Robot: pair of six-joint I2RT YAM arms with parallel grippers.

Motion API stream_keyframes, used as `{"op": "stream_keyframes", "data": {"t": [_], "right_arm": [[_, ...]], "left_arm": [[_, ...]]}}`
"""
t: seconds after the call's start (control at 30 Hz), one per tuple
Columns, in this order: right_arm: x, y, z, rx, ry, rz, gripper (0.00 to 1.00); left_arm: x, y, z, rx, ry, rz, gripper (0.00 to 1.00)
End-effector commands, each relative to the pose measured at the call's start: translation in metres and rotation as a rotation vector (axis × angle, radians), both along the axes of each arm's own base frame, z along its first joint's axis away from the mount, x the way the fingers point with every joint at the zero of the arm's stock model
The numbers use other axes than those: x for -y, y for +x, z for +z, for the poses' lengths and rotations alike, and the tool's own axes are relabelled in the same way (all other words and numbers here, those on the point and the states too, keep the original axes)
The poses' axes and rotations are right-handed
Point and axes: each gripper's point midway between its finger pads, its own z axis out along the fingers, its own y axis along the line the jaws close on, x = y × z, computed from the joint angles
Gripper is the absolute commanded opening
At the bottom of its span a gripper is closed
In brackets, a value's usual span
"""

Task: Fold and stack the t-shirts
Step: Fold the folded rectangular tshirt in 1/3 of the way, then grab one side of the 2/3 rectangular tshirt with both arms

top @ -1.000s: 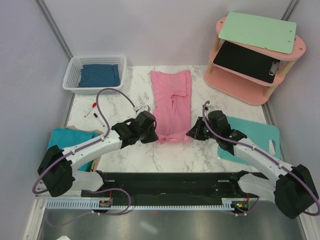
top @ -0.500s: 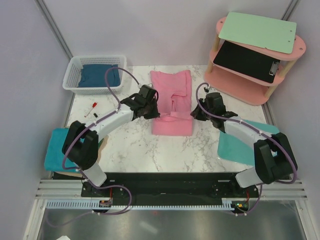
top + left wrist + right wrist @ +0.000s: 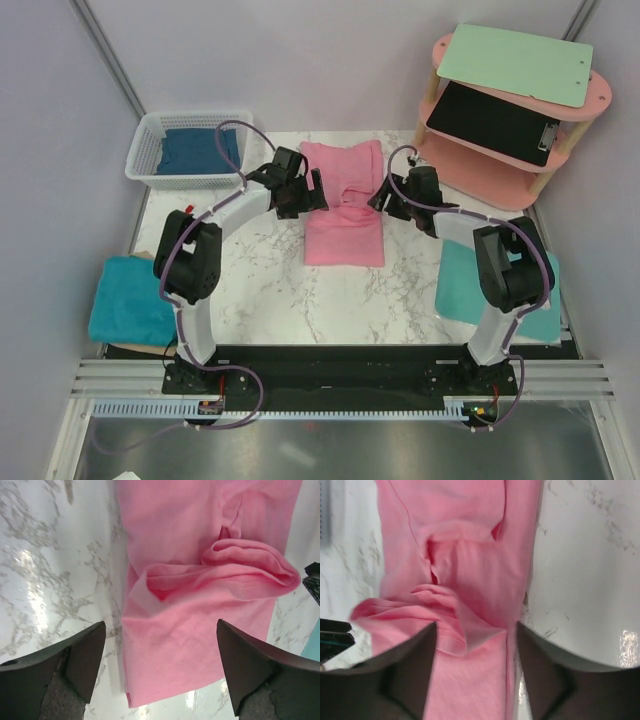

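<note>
My left gripper moves back and down to the pink t-shirt's near corner facing the teal t-shirt next, since its open fingers hover beside the bunched fold.
The pink t-shirt (image 3: 343, 225) lies in the middle of the marble table, its near half doubled over, with a bunched fold across the middle (image 3: 240, 565). My left gripper (image 3: 312, 193) hovers at its left edge and my right gripper (image 3: 383, 197) at its right edge. In the left wrist view the left gripper (image 3: 160, 665) is open above the pink cloth (image 3: 200, 625), holding nothing. In the right wrist view the right gripper (image 3: 476, 675) is open too, with the cloth (image 3: 470, 570) loose beneath it. The dark blue t-shirt (image 3: 197, 150) lies in the basket. The teal t-shirt (image 3: 130, 300) sits folded at the left.
A white basket (image 3: 150, 140) stands at the back left. A pink three-tier shelf (image 3: 480, 175) with clipboards is at the back right. A teal board (image 3: 460, 290) lies on the right side, under the right arm. Grey walls close in both sides.
Both grippers carried the shirt's near hem away from the bases, folding it over. They then opened and let the cloth go.
</note>
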Motion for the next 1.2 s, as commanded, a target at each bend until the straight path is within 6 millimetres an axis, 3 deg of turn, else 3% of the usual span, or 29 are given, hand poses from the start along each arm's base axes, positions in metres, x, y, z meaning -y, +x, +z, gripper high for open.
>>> {"op": "stream_keyframes", "data": {"t": [0.0, 0.03, 0.07, 0.13, 0.17, 0.23, 0.37, 0.5, 0.63, 0.7, 0.83, 1.0, 1.1, 1.13, 1.17], "right_arm": [[0.001, 0.024, 0.074, 0.241, 0.105, -0.031, 0.98], [0.006, 0.017, 0.073, 0.239, 0.091, -0.045, 0.98], [0.009, 0.012, 0.085, 0.263, 0.083, -0.048, 0.98], [0.015, -0.003, 0.082, 0.228, 0.059, -0.050, 0.98], [0.016, -0.009, 0.080, 0.217, 0.047, -0.039, 0.98], [0.015, -0.028, 0.066, 0.157, 0.043, -0.009, 0.98], [0.014, -0.062, 0.035, 0.044, 0.066, 0.029, 0.92], [0.016, -0.093, 0.005, -0.043, 0.085, 0.033, 0.88], [0.015, -0.107, -0.004, -0.073, 0.112, 0.035, 0.85], [0.014, -0.113, -0.013, -0.092, 0.128, 0.040, 0.76], [0.007, -0.120, -0.028, -0.146, 0.171, 0.048, 0.74], [-0.014, -0.128, -0.041, -0.207, 0.249, 0.081, 0.61], [-0.029, -0.137, -0.050, -0.248, 0.263, 0.105, 0.51], [-0.032, -0.138, -0.051, -0.253, 0.262, 0.108, 0.40], [-0.038, -0.142, -0.051, -0.258, 0.264, 0.121, 0.33]], "left_arm": [[-0.002, 0.015, 0.062, 0.151, -0.045, -0.029, 1.00], [-0.004, 0.012, 0.065, 0.159, -0.045, -0.032, 1.00], [-0.007, 0.005, 0.059, 0.152, -0.040, -0.040, 1.00], [-0.011, -0.006, 0.067, 0.167, -0.055, -0.039, 1.00], [-0.014, -0.015, 0.056, 0.150, -0.054, -0.039, 1.00], [-0.013, -0.028, 0.053, 0.138, -0.086, -0.047, 0.99], [-0.016, -0.057, 0.012, 0.068, -0.124, -0.046, 0.85], [-0.016, -0.072, -0.011, 0.025, -0.157, -0.033, 0.83], [-0.018, -0.085, -0.026, -0.009, -0.166, -0.024, 0.82], [-0.017, -0.087, -0.028, -0.015, -0.172, -0.028, 0.81], [-0.014, -0.092, -0.035, -0.032, -0.178, -0.037, 0.72], [-0.003, -0.098, -0.043, -0.059, -0.208, -0.058, 0.54], [0.003, -0.102, -0.050, -0.077, -0.218, -0.070, 0.30], [0.005, -0.103, -0.051, -0.080, -0.218, -0.073, 0.18], [0.007, -0.105, -0.051, -0.082, -0.221, -0.081, 0.13]]}}
